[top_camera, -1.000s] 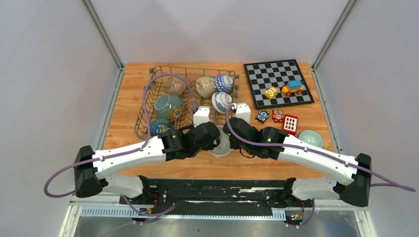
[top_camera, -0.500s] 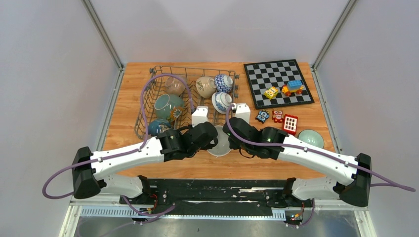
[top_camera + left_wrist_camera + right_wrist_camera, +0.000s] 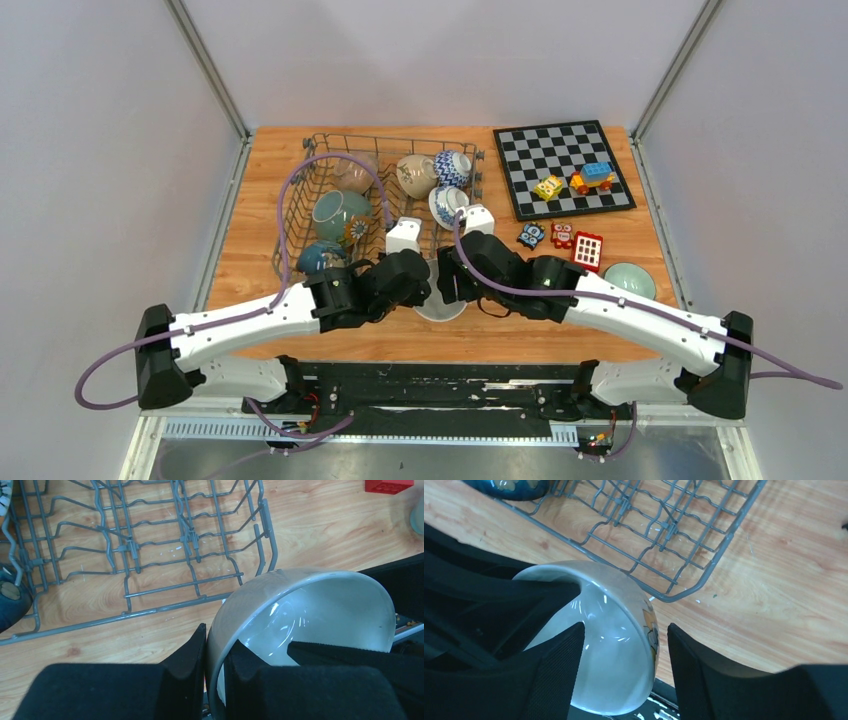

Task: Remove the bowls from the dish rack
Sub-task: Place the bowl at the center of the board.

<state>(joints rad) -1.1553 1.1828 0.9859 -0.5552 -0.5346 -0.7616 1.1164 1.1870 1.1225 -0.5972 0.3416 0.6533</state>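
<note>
My left gripper swings outward and down next to release the bowl. Bare tabletop beside the dish rack lies below, to the gripper's left in the top view.
A white bowl (image 3: 440, 302) with an orange pattern on its side hangs just in front of the dish rack (image 3: 290, 215), between my two grippers. My left gripper (image 3: 422, 292) is shut on its rim, one finger inside and one outside the wall (image 3: 215, 640). My right gripper (image 3: 455, 285) is open; its fingers (image 3: 556, 665) straddle the opposite rim of the bowl (image 3: 614, 645) with gaps on both sides. Several bowls remain in the rack: a teal one (image 3: 340, 213), a dark blue one (image 3: 322, 257), a brown one (image 3: 350, 172), a beige one (image 3: 415, 175) and two blue-and-white ones (image 3: 452, 167).
A chessboard (image 3: 540, 150) with toy blocks lies at the back right. Small toys and a red block (image 3: 587, 250) sit in front of it. A pale green bowl (image 3: 629, 280) rests on the table at the right. The rack's near corner (image 3: 664, 597) is close to the held bowl.
My left gripper closed on the white bowl's rim. My right gripper opened and let go of that bowl. Both wrists shifted slightly left.
</note>
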